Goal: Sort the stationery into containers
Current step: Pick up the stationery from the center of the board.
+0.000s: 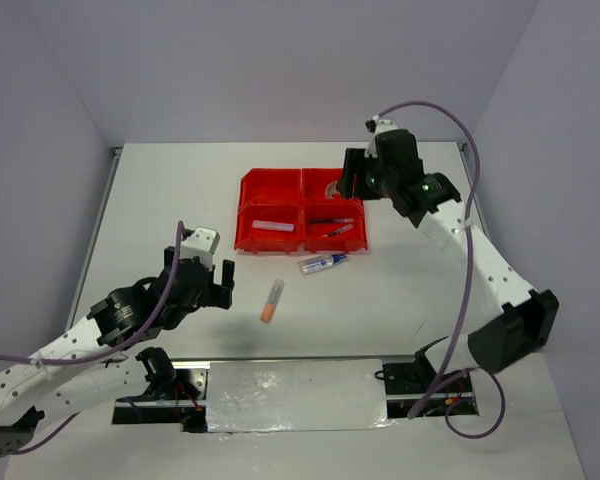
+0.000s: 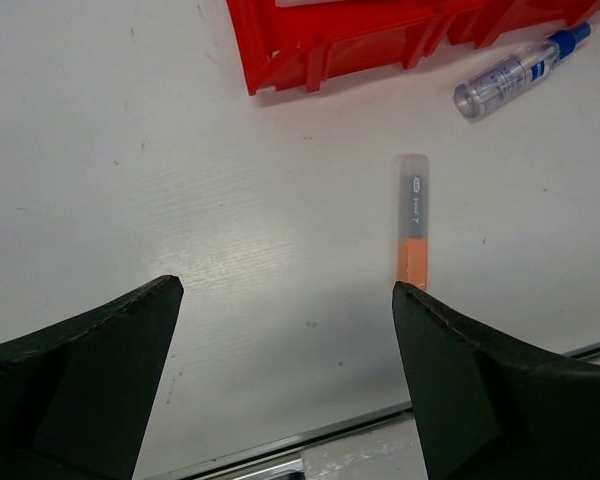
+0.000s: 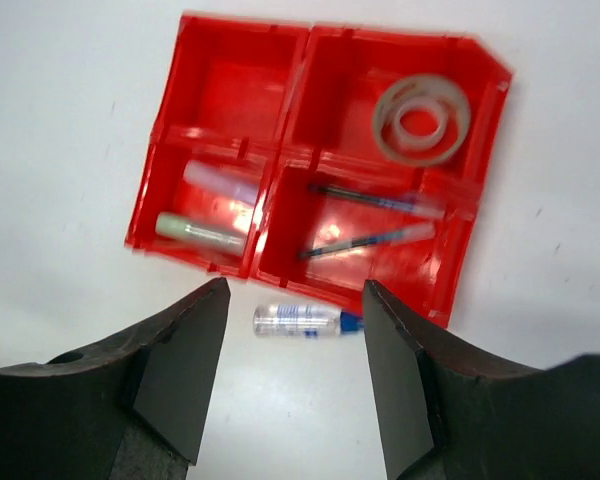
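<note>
The orange highlighter lies below my left gripper, to its right in the top view, still outside the containers. The gripper moves across and down astride the highlighter's middle next.
The red containers stand mid-table as a two-by-two block. In the right wrist view the containers hold clear tape rolls in one bin, two blue pens in another, and pink and green highlighters in a third. A blue-capped glue tube lies on the table just in front of the block. An orange highlighter lies nearer me. My right gripper hovers open and empty above the back right bin. My left gripper is open, high above the table, left of the orange highlighter.
A shiny metal plate sits between the arm bases at the near edge. The glue tube lies just in front of the bins' front wall. Grey walls close in the table on three sides.
</note>
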You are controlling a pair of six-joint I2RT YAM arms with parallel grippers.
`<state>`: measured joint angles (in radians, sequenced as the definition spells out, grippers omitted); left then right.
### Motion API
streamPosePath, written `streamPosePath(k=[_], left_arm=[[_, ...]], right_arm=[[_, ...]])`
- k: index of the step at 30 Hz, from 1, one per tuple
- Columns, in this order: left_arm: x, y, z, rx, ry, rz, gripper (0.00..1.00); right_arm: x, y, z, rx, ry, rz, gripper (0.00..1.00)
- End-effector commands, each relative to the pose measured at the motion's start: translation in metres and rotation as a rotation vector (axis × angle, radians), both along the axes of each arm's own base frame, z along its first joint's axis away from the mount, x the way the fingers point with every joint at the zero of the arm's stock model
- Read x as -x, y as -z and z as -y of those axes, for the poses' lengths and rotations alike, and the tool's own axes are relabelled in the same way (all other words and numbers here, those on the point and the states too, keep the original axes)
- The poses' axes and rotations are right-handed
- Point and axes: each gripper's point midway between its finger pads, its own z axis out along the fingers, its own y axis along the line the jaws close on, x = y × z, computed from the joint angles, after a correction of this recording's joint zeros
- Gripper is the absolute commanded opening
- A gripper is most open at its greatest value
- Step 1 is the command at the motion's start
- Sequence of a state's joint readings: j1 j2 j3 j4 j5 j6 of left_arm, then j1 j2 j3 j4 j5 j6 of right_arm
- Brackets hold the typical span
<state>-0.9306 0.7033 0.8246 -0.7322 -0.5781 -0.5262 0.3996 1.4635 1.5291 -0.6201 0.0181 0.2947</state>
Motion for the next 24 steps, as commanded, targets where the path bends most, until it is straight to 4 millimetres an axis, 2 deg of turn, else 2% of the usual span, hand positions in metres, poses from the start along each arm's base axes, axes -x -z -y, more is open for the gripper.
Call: streamPosePath(k=[1, 2, 3, 4, 5, 6, 10, 11, 13, 14, 16, 17, 19, 20, 24], left_arm=[[-0.006, -0.014, 0.011, 0.042, 0.0, 0.009, 0.99], [-0.007, -0.014, 0.014, 0.045, -0.004, -0.01, 0.99], [-0.007, -0.014, 0.02, 0.067, 0.0, -0.018, 0.99], [-0.006, -0.013, 0.036, 0.107, 0.052, -0.035, 0.99], [-0.007, -0.012, 0.044, 0.123, 0.07, -0.042, 0.99], [-0.009, -0.006, 0.051, 0.126, 0.073, -0.06, 0.99], [-0.017, 0.013, 0.074, 0.129, 0.093, -0.103, 0.99], [-0.017, 0.028, 0.079, 0.108, 0.103, -0.138, 0.99], [-0.023, 0.04, 0.092, 0.124, 0.105, -0.148, 0.99], [-0.024, 0.063, 0.095, 0.08, 0.098, -0.197, 0.99], [-0.028, 0.081, 0.105, 0.066, 0.096, -0.23, 0.94], [-0.028, 0.099, 0.108, 0.035, 0.091, -0.268, 0.93], [-0.033, 0.111, 0.116, 0.04, 0.093, -0.272, 0.91], [-0.032, 0.125, 0.115, 0.016, 0.09, -0.292, 0.91], [-0.033, 0.147, 0.124, 0.0, 0.115, -0.323, 0.86]], right_arm=[[0.031, 0.01, -0.007, -0.026, -0.075, 0.013, 0.64], [0.048, 0.021, -0.001, -0.028, -0.08, 0.004, 0.64], [0.055, 0.023, -0.001, -0.038, -0.093, 0.006, 0.64], [0.068, 0.017, -0.002, -0.066, -0.117, 0.027, 0.64], [0.074, 0.024, 0.0, -0.067, -0.124, 0.017, 0.64], [0.084, 0.039, 0.002, -0.059, -0.133, -0.013, 0.64], [0.114, 0.054, 0.013, -0.057, -0.142, -0.041, 0.64], [0.124, 0.057, 0.017, -0.059, -0.145, -0.035, 0.64], [0.135, 0.06, 0.021, -0.05, -0.152, -0.043, 0.64], [0.14, 0.058, 0.025, -0.047, -0.148, -0.031, 0.64], [0.148, 0.055, 0.03, -0.05, -0.141, -0.023, 0.64], [0.151, 0.054, 0.03, -0.055, -0.145, -0.023, 0.64], [0.157, 0.05, 0.028, -0.077, -0.158, -0.022, 0.64], [0.16, 0.047, 0.027, -0.089, -0.167, -0.013, 0.64], [0.167, 0.041, 0.021, -0.128, -0.204, 0.002, 0.64]])
